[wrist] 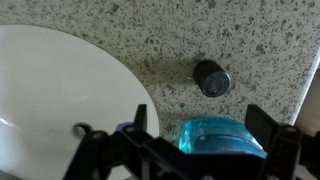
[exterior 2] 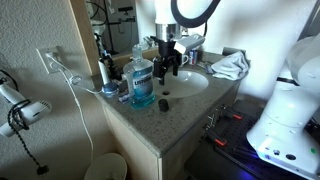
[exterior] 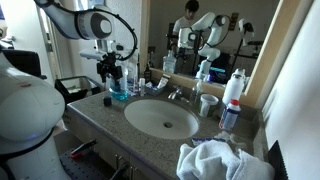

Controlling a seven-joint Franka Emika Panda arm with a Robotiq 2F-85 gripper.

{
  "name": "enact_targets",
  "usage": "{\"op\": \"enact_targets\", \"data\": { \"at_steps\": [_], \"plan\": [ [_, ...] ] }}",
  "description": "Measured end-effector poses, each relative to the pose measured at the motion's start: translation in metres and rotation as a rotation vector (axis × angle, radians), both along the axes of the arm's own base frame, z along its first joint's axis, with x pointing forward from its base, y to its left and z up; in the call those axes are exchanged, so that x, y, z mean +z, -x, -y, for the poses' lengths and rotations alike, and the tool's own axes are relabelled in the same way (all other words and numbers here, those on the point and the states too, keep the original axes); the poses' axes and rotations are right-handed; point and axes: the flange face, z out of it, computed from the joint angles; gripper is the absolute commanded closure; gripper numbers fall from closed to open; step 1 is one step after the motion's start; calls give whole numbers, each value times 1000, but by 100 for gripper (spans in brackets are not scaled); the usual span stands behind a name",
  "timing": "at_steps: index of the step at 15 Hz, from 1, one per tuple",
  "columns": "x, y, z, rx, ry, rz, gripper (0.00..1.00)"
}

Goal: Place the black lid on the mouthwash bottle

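The lid stands below the robot's gripper with bare counter around it, so the gripper will next go down beside the bottle, open fingers around the sides of the black lid [exterior 2: 164,101] [wrist: 211,77], and close.
The mouthwash bottle [exterior 2: 142,80] is clear with blue liquid and stands on the granite counter beside the sink; it also shows in an exterior view [exterior: 119,86]. The black lid [exterior 2: 164,101] lies on the counter just in front of the bottle, apart from it. In the wrist view the lid [wrist: 211,77] lies on the speckled counter, and the blue bottle [wrist: 222,137] sits low between my fingers. My gripper [exterior 2: 168,68] hangs above the counter next to the bottle, open and empty; it also shows in the wrist view [wrist: 200,125] and in an exterior view [exterior: 111,70].
The white sink basin [exterior: 160,118] fills the counter's middle, with a faucet [exterior: 176,93] behind it. A white towel [exterior: 220,160] lies at one end. A white bottle with a red top [exterior: 233,90] and a cup [exterior: 207,103] stand by the mirror. A hair dryer [exterior 2: 20,110] hangs on the wall.
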Motion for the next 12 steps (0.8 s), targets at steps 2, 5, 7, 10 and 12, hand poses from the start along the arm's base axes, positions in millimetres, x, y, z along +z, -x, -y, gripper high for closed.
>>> {"op": "enact_targets", "data": {
  "at_steps": [2, 5, 7, 10, 12],
  "plan": [
    [-17, -3, -8, 17, -2, -29, 0],
    [-36, -3, -24, 51, 0, -73, 0],
    [-45, -1, -34, 73, 2, -93, 0],
    [-57, 4, -45, 86, 9, -119, 0],
    [-63, 7, -50, 84, 15, -122, 0]
  ]
}}
